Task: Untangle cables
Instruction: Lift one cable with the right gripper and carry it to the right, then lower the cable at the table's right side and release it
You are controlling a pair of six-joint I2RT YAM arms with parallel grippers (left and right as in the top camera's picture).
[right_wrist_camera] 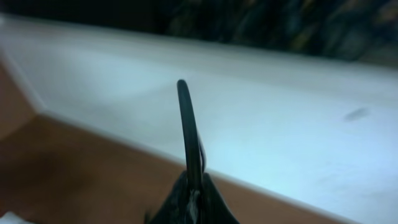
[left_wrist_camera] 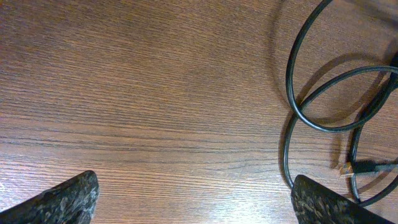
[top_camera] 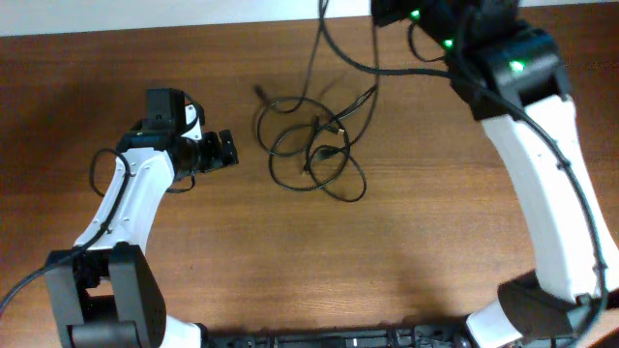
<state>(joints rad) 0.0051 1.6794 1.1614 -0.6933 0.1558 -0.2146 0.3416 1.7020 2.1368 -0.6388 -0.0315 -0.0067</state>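
The right gripper swings down and to its right in the overhead view next and frees the cable there, on bare wood clear of the tangle.
The cables lie as a tangle of thin black loops on the wooden table's middle, with small plugs among them. Two strands rise from the tangle toward the top edge. My left gripper stands open just left of the tangle, low over the wood. In the left wrist view its fingertips frame bare table, and cable loops with a silvery plug lie by the right fingertip. My right gripper is shut on a black cable, held high at the table's far edge.
The white right arm curves along the table's right side, its own thicker black wire running beside it. The left arm's base sits at the near left. A pale wall lies beyond the table's far edge.
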